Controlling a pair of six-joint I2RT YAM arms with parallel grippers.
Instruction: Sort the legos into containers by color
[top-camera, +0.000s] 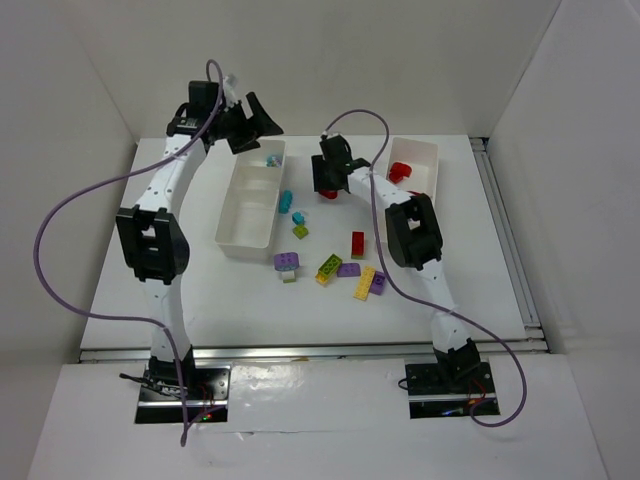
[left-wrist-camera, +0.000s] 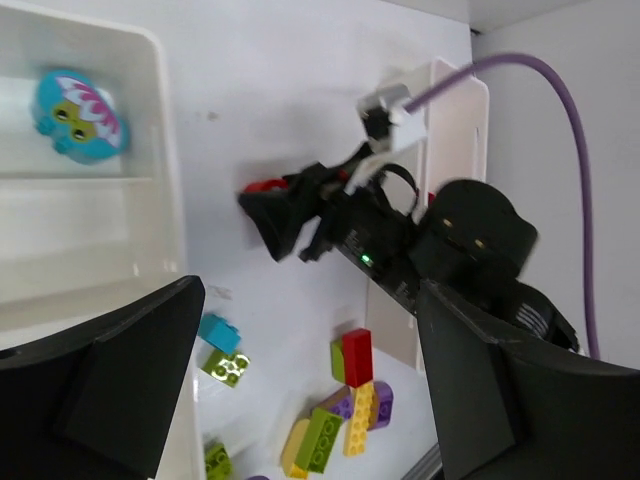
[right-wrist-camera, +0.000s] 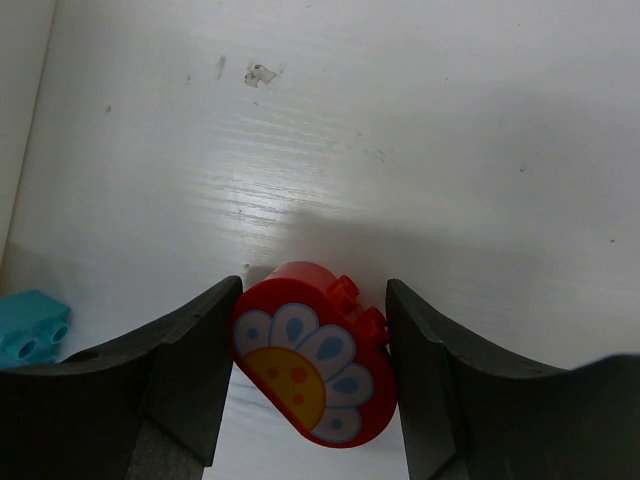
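The right gripper lifts over the white tray's far end (top-camera: 409, 170) next, to its right in the top view. It then releases the red lego beside matching legos.
My right gripper (top-camera: 328, 188) is on the table between the two white trays. In the right wrist view its fingers (right-wrist-camera: 200, 370) press both sides of a red rounded lego with a flower print (right-wrist-camera: 315, 365), held tilted just over the table. My left gripper (top-camera: 258, 128) hangs open and empty over the far end of the left tray (top-camera: 228, 215). A teal flower lego (left-wrist-camera: 80, 115) lies in that tray's far compartment. A red piece (top-camera: 400, 170) lies in the right tray (top-camera: 428, 160). Loose legos lie between the arms: teal (top-camera: 285, 200), lime (top-camera: 300, 231), red (top-camera: 357, 243), purple (top-camera: 286, 262), yellow (top-camera: 365, 282).
White walls close in the table on the left, right and back. Purple cables loop from both arms. A teal brick (right-wrist-camera: 30, 335) lies just left of the right gripper's fingers. The left wrist view shows the right gripper (left-wrist-camera: 290, 215) and the loose pile (left-wrist-camera: 350, 400).
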